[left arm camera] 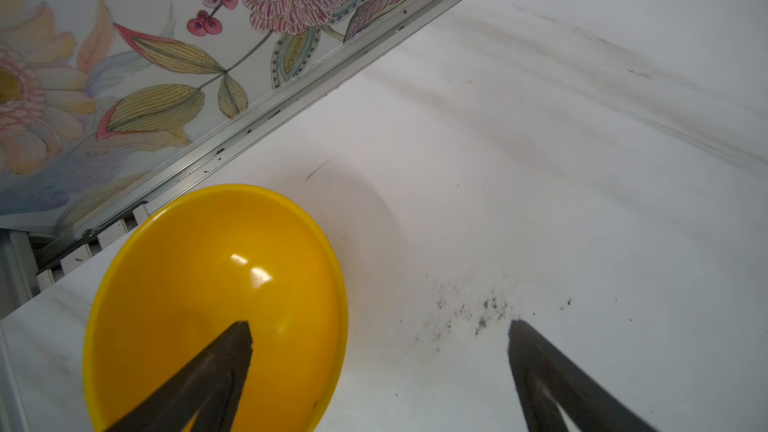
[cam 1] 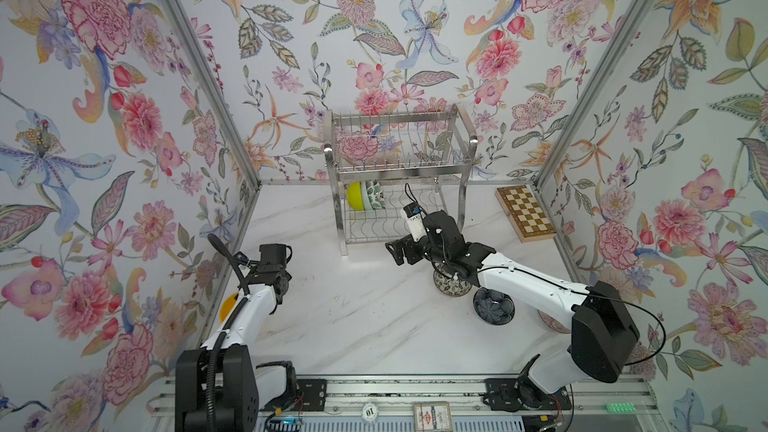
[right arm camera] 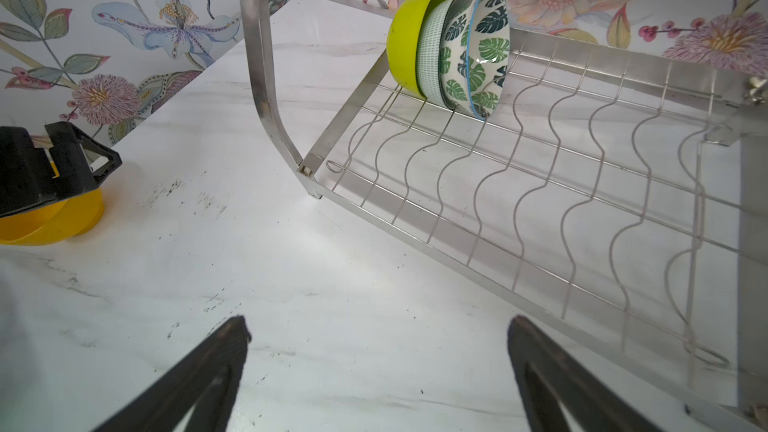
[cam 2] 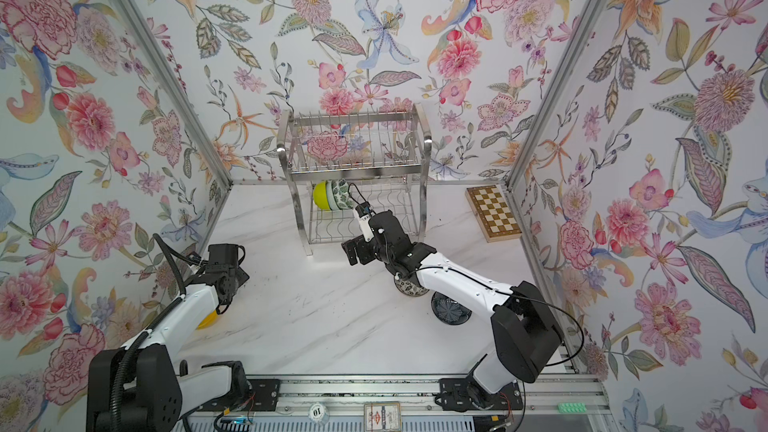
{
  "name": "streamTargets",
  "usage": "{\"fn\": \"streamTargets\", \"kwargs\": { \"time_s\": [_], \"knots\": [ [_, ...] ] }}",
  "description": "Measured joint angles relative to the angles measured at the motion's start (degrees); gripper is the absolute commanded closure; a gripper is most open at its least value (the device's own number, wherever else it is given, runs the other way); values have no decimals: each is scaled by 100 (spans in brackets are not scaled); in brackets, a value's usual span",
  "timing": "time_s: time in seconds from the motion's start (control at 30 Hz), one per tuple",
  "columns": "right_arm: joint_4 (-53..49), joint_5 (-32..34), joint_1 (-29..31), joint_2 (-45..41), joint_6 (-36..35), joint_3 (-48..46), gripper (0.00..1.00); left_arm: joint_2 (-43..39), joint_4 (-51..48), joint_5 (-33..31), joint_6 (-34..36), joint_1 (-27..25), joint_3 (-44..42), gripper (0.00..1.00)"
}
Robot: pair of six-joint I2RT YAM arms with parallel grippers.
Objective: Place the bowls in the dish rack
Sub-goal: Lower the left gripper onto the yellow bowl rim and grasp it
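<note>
I will lower my left gripper next onto the orange-yellow bowl's rim (left arm camera: 342, 344) facing the open table and close it, because its open fingers are already on both sides of that rim.
The steel dish rack (cam 1: 399, 168) stands at the back of the marble table. On its lower tier (right arm camera: 540, 184) three bowls stand on edge: lime-yellow (right arm camera: 409, 35), pale aqua (right arm camera: 432, 51) and green-leaf (right arm camera: 478, 51). My right gripper (right arm camera: 378, 326) hangs open and empty over the table in front of that tier. My left gripper (left arm camera: 380, 326) is open above the orange-yellow bowl (left arm camera: 208, 305). One finger is over the bowl's inside and the other over bare table. Under my right arm lie the black-white floral bowl (cam 1: 446, 284), the dark navy bowl (cam 1: 493, 305) and a partly hidden pink lined bowl (cam 1: 550, 322).
A wooden chessboard (cam 1: 525, 214) lies at the back right by the wall. Floral walls with metal posts close in the left, back and right. A metal rail (cam 1: 395, 392) carrying both arm bases runs along the front edge. The rack's upper tier (cam 1: 399, 147) holds nothing.
</note>
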Motion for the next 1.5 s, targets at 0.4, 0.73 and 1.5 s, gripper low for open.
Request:
{"fn": "streamTargets", "kwargs": {
  "time_s": [0.4,0.73,1.5],
  "knots": [
    [-107,317,339,210,-236,173,2,466,474,417,-337,581,-146,33],
    [-31,619,339,210,-527,142,1,691,605,581,-525,597,-203,77],
    [-118,1856,-422,-678,155,-308,2,254,1086,1606,-575,-3233,286,100]
  ]
}}
